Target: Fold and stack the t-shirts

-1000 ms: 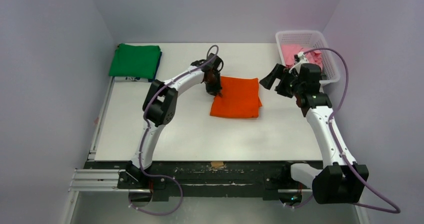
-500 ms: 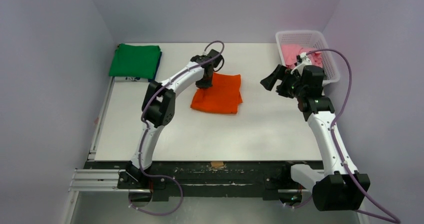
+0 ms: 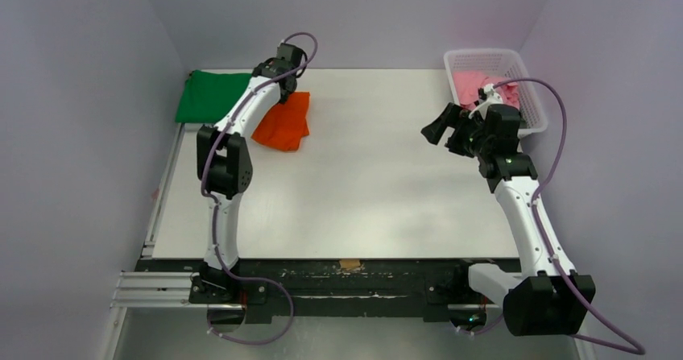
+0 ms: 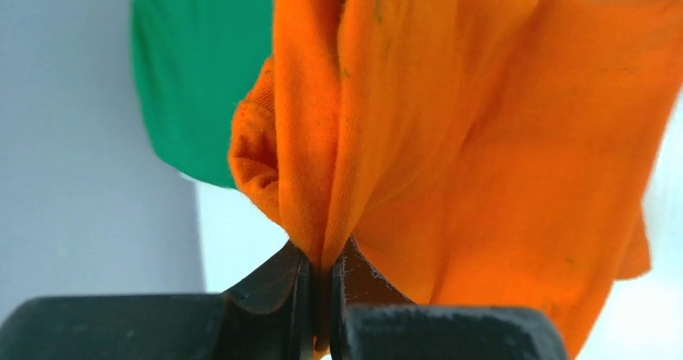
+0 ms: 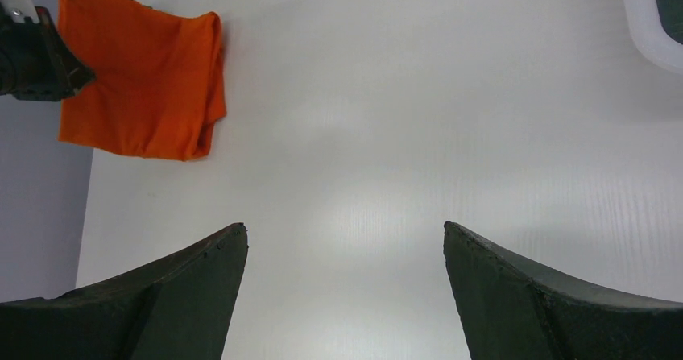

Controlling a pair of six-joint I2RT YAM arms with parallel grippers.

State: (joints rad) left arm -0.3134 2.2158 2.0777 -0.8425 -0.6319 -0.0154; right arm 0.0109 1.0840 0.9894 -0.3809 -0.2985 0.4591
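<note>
I will next lift the orange t-shirt with my left gripper over the folded green t-shirt (image 3: 211,96) (image 4: 205,74), then lower it and let it go. The green t-shirt lies flat to the gripper's left in the top view.
My left gripper (image 3: 283,86) is shut on the folded bright orange t-shirt (image 3: 283,122), which hangs and drags at the far left of the table; the wrist view shows its fabric (image 4: 451,134) pinched between my fingertips (image 4: 322,275). The folded green t-shirt (image 3: 211,96) lies at the far left corner, just left of the orange one, and shows behind it (image 4: 201,70). A dark blue shirt is hidden. The pink t-shirt (image 3: 477,83) lies in the white basket (image 3: 531,118). My right gripper (image 3: 439,126) is open and empty above the table's right side (image 5: 345,239); it sees the orange shirt (image 5: 141,86) far off.
The white lattice basket stands at the far right corner, close behind my right arm. The side walls close in the table on the left and right. The white table surface (image 3: 362,191) stretches between the arms.
My left gripper has carried the orange t-shirt from the table's middle to the far left, up to the green shirt. The right arm has stayed nearly still.
</note>
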